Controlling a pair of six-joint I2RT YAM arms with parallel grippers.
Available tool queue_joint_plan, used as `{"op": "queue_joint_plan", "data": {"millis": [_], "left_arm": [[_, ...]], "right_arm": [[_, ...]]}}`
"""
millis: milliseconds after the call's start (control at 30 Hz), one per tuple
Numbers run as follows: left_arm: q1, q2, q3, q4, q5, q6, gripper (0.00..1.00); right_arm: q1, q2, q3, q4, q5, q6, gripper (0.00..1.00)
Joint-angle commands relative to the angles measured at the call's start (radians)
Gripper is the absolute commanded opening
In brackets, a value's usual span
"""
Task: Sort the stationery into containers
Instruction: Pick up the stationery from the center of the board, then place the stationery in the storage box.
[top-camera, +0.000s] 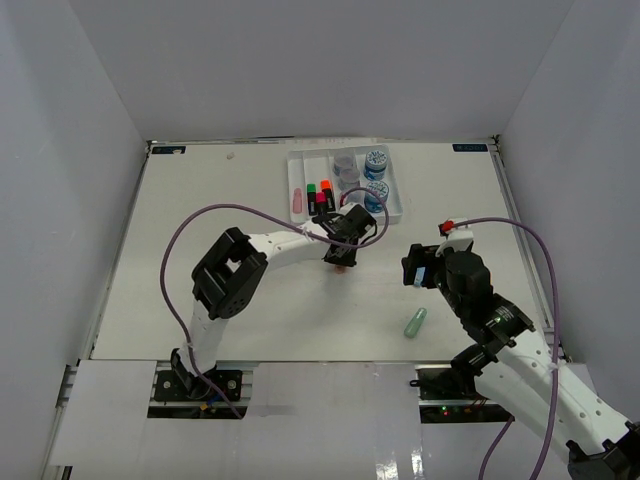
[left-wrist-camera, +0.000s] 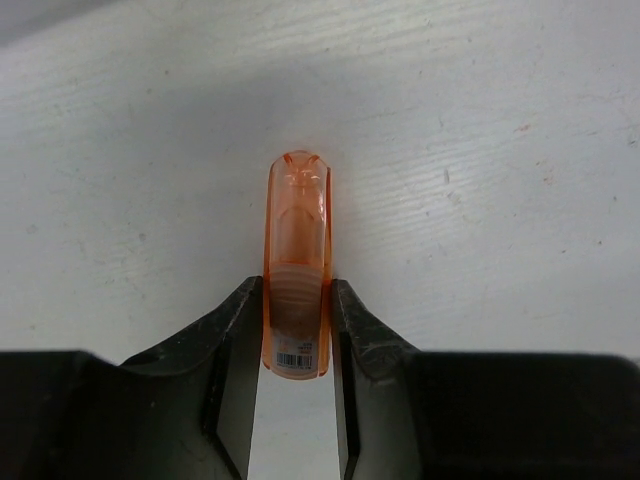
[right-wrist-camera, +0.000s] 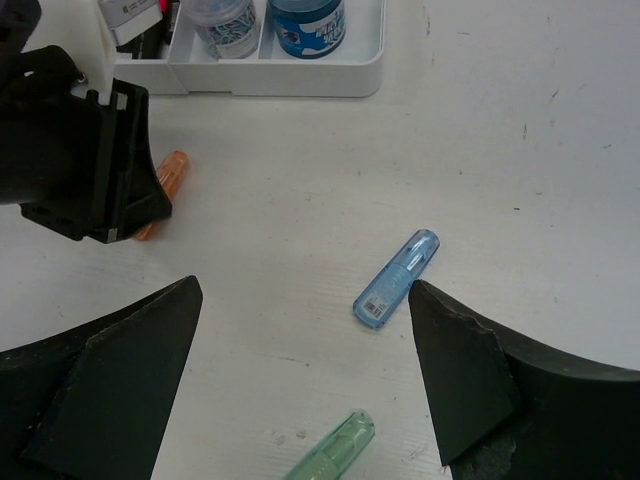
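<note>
The left gripper lifts outward and to the left in the top view next, then lowers beyond the pink rounded item in the tray's left slot, where the tray slot is empty.
My left gripper (left-wrist-camera: 297, 292) is shut on a pastel orange highlighter (left-wrist-camera: 297, 240), its jaws pressed to both sides, low over the table just in front of the white tray (top-camera: 392, 214). In the top view this gripper (top-camera: 343, 256) hides most of the orange highlighter (top-camera: 342, 267). My right gripper (right-wrist-camera: 305, 290) is open and empty, hovering over a blue highlighter (right-wrist-camera: 396, 277) and a mint highlighter (right-wrist-camera: 330, 455) that lie on the table. The mint highlighter also shows in the top view (top-camera: 416, 322). The tray holds a pink highlighter (top-camera: 297, 200), black highlighters (top-camera: 318, 195) and jars (top-camera: 376, 160).
The tray's near rim (right-wrist-camera: 270, 78) and two jars (right-wrist-camera: 308, 18) show at the top of the right wrist view, with the left gripper's body (right-wrist-camera: 80, 160) at the left. A purple cable (top-camera: 200, 225) loops over the left arm. White walls enclose the table.
</note>
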Motion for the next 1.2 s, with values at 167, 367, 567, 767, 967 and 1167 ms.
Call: {"op": "queue_joint_plan", "data": {"millis": [167,367,567,767,967,1167], "left_arm": [[0.071,-0.2,-0.015,-0.046,-0.013,0.003,0.3],[0.253,-0.194,0.109,-0.064,-0.015,0.07,0.3],[0.368,-0.044,0.334,-0.061,-0.029,0.124,0.32],[0.425,0.092,0.489,-0.02,-0.027,0.172,0.32],[0.474,0.196,0.568,0.054,-0.018,0.189,0.35],[0.488,0.236,0.566,0.17,0.036,0.219,0.37]], "right_arm": [[-0.002,0.015,0.008,0.025,0.007,-0.018,0.9],[-0.002,0.032,0.008,0.032,0.004,-0.03,0.9],[-0.002,0.051,0.001,0.049,0.006,-0.038,0.9],[-0.003,0.078,0.002,0.058,-0.01,-0.044,0.9],[-0.002,0.077,-0.004,0.057,-0.042,-0.041,0.9],[-0.003,0.072,-0.01,0.055,-0.059,-0.035,0.9]]}}
